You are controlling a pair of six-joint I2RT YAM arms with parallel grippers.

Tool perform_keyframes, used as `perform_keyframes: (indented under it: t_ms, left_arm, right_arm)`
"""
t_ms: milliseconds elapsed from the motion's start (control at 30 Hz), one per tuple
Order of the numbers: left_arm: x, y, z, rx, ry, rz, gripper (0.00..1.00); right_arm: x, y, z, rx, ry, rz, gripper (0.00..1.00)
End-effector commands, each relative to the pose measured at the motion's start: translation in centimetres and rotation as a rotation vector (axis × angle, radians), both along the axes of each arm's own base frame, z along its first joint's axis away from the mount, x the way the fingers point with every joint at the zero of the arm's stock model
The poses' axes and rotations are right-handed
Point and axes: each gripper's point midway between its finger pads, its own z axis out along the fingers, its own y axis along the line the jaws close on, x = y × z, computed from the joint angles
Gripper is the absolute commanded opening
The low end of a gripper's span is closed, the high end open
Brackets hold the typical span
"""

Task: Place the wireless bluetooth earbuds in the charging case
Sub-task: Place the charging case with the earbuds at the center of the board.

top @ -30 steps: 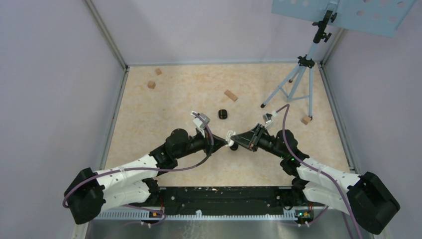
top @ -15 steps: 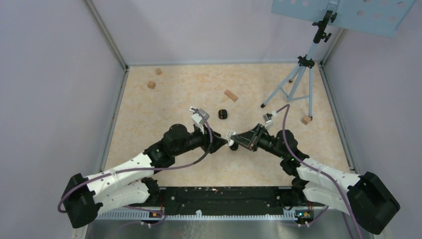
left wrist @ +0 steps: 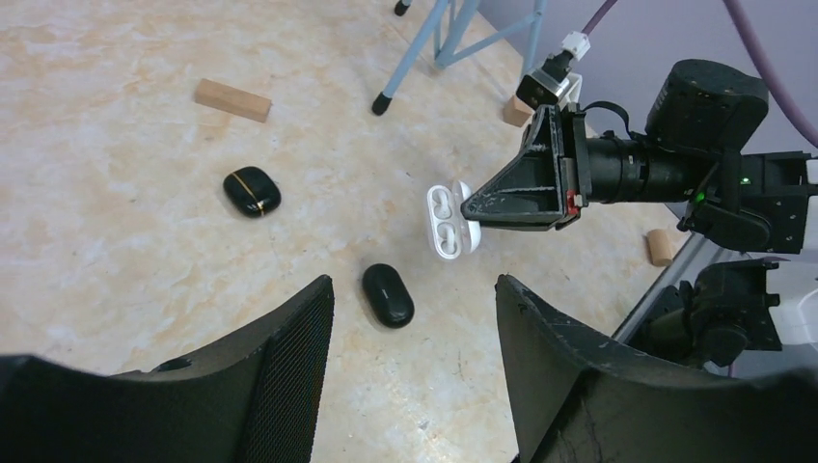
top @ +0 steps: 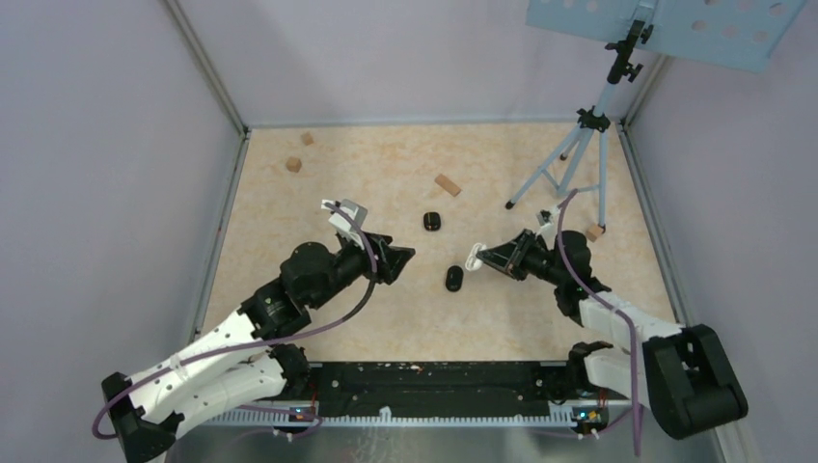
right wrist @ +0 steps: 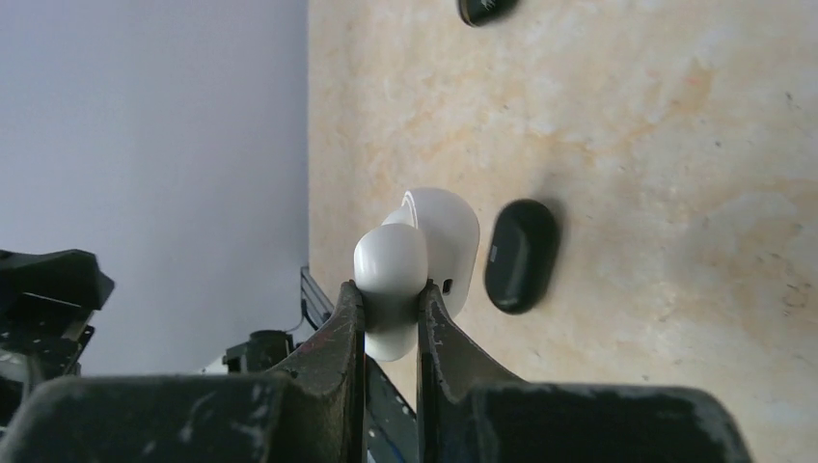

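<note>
My right gripper will move down and slightly back next to release the charging case on the clear tabletop point(right wrist: 656, 309) beside the shut black case point(top: 493, 287), because that spot is below and slightly back.
My right gripper point(top: 482, 258) is shut on an open white charging case point(top: 471, 257), holding it above the table with its lid swung back. In the left wrist view the case point(left wrist: 446, 227) shows two white rounded forms in its wells, which look like seated earbuds. From the right wrist the case point(right wrist: 444, 241) sits pinched between the fingertips of the right gripper point(right wrist: 389, 289). My left gripper point(top: 403, 258) hangs open and empty, left of the case and apart from it. Its fingers point(left wrist: 289, 357) frame a shut black case point(left wrist: 388, 295) lying on the table.
That black case point(top: 453, 279) lies between the two grippers. A second black case with a gold line point(top: 431, 221) lies further back. Wooden blocks point(top: 447, 184) point(top: 293, 164) point(top: 594, 232) are scattered about. A blue tripod point(top: 579, 145) stands at the back right, and walls enclose the table.
My left gripper went from shut at the white case to open and drew back to the left. The right gripper carried the case a little to the right.
</note>
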Motion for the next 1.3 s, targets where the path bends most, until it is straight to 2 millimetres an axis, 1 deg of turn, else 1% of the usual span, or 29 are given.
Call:
perform_keyframes:
  t_ms: [0, 133, 233, 300, 400, 700, 833, 867, 933, 967, 1000, 1033, 1067, 1100, 1167, 1267]
  left_arm:
    - [0.6, 1.2, -1.1, 0.013, 0.004, 0.072, 0.67]
    - [0.5, 1.2, -1.8, 0.010, 0.020, 0.070, 0.67]
    - [0.4, 1.2, -2.1, 0.011, 0.024, 0.066, 0.67]
    - [0.4, 1.2, -2.3, 0.016, 0.027, 0.066, 0.67]
    - [0.3, 1.1, -2.4, 0.020, 0.027, 0.059, 0.67]
    - [0.5, 0.4, -2.8, 0.023, 0.036, 0.041, 0.67]
    - [0.4, 0.3, -2.8, 0.025, 0.037, 0.033, 0.66]
    - [0.4, 0.2, -2.7, 0.023, 0.036, 0.030, 0.66]
    - [0.3, 0.2, -2.6, 0.021, 0.033, 0.026, 0.66]
    - [0.3, 0.2, -2.6, 0.020, 0.032, 0.026, 0.66]
    - [0.3, 0.2, -2.6, 0.021, 0.031, 0.024, 0.66]
    - [0.3, 0.1, -2.7, 0.023, 0.032, 0.023, 0.66]
    - [0.3, 0.1, -2.7, 0.022, 0.032, 0.021, 0.66]
    - [0.3, 0.0, -2.7, 0.023, 0.033, 0.020, 0.66]
    - [0.4, -0.1, -2.8, 0.024, 0.037, 0.018, 0.66]
    - [0.6, -0.2, -2.9, 0.031, 0.050, 0.027, 0.66]
  right_arm:
    - [0.4, 0.3, -0.5, -0.032, -0.030, 0.116, 0.00]
    - [1.5, 0.0, -2.1, -0.050, 0.001, 0.103, 0.00]
    - [1.9, -0.5, -4.3, -0.115, 0.066, 0.091, 0.00]
    - [1.7, -1.0, -5.5, -0.139, 0.097, 0.086, 0.00]
    - [1.4, -1.7, -6.6, -0.170, 0.129, 0.072, 0.00]
    - [0.1, -3.5, -8.7, -0.281, 0.195, 0.039, 0.00]
    - [-0.4, -4.2, -9.0, -0.323, 0.197, 0.031, 0.00]
    - [-0.4, -4.5, -9.0, -0.338, 0.196, 0.020, 0.02]
    - [-0.6, -4.9, -8.8, -0.362, 0.198, 0.011, 0.33]
    - [-0.6, -5.0, -8.5, -0.368, 0.190, 0.009, 0.44]
    - [-0.6, -5.1, -8.4, -0.374, 0.185, 0.004, 0.52]
    - [-0.6, -5.2, -8.2, -0.381, 0.182, -0.001, 0.58]
    - [-0.7, -5.4, -8.0, -0.390, 0.177, -0.003, 0.61]
    - [-0.7, -5.5, -7.9, -0.397, 0.177, -0.004, 0.62]
    - [-1.0, -5.8, -7.9, -0.419, 0.186, -0.008, 0.64]
    - [-1.0, -6.7, -7.2, -0.468, 0.187, -0.036, 0.66]
